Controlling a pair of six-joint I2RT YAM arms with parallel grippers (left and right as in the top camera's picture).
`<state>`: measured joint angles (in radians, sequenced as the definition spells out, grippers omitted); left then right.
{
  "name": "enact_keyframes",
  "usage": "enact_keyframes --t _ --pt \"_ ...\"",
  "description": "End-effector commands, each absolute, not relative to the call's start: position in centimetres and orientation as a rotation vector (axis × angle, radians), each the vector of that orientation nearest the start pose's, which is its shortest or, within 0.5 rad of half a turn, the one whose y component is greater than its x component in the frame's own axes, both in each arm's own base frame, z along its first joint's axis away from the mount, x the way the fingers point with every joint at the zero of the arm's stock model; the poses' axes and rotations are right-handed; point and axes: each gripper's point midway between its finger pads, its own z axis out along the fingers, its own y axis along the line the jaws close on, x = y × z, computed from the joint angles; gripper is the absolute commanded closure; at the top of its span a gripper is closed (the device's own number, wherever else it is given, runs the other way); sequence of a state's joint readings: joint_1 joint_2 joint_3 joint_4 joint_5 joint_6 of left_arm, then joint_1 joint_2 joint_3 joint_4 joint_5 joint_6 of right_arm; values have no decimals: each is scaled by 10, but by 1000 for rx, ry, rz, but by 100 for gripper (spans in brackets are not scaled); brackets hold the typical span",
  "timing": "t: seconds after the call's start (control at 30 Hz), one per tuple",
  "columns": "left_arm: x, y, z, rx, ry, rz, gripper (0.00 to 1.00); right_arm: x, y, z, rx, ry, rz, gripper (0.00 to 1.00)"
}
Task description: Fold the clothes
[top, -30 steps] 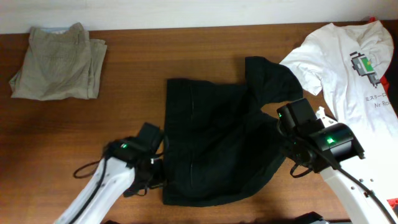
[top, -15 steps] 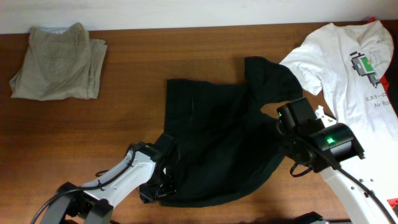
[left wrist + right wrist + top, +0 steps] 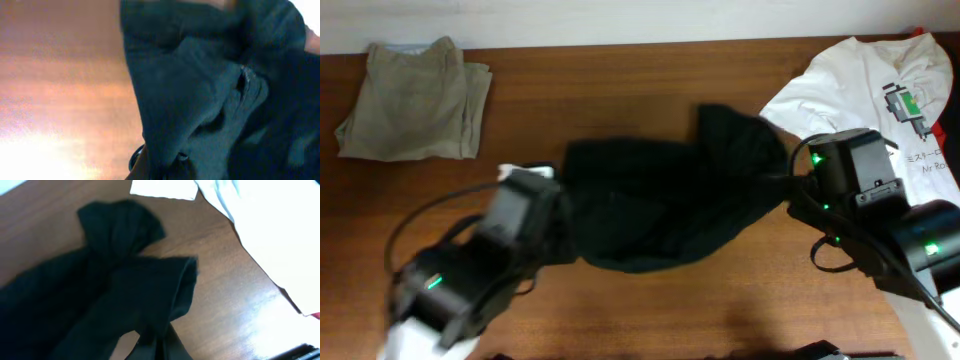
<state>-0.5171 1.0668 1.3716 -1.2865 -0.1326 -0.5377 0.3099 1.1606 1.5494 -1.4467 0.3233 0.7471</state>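
I need to lift my left gripper next, then lower the bunched cloth onto empty table by the beige shorts (image 3: pixel 415 100), left in the overhead view, to spread it.
The black shorts (image 3: pixel 670 205) hang bunched and stretched between my two grippers over the middle of the table. At the cloth's left edge my left gripper (image 3: pixel 560 225) is shut on it; in the left wrist view the black shorts (image 3: pixel 210 90) drape over the closed jaws of the left gripper (image 3: pixel 167 167). My right gripper (image 3: pixel 790 188) is shut on the right edge, and the right wrist view shows the black shorts (image 3: pixel 105 285) rising from the closed right gripper (image 3: pixel 159 342). Folded beige shorts (image 3: pixel 415 100) lie at the back left. A white printed T-shirt (image 3: pixel 880 95) lies at the back right.
The brown wooden table (image 3: pixel 650 310) shows bare in front of the shorts and between the garments. The white T-shirt (image 3: pixel 270 220) lies behind and partly under the right arm. A cable loops beside the left arm (image 3: pixel 405 245).
My left gripper has moved onto the shorts' left edge and shut on it. Both arms have risen and pulled the shorts up; the cloth has bunched and shifted toward the back.
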Motion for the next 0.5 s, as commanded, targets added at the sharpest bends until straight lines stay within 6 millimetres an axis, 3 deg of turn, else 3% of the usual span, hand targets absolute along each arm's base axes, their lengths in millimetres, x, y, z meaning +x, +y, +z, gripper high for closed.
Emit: enact_keyframes --t 0.0,0.03,0.17,0.23,0.47 --pt "212 -55 351 -169 2306 -126 100 241 12 324 652 2380 -30 96" --pt "205 -43 366 -192 2265 -104 100 241 11 331 654 2360 -23 96" --pt "202 -39 369 -206 2261 -87 100 231 7 346 658 2299 11 96" --pt "206 -37 384 -226 2201 -104 100 222 -1 364 669 2223 24 96" --pt "175 -25 502 -223 1879 -312 100 193 -16 457 636 1940 160 96"
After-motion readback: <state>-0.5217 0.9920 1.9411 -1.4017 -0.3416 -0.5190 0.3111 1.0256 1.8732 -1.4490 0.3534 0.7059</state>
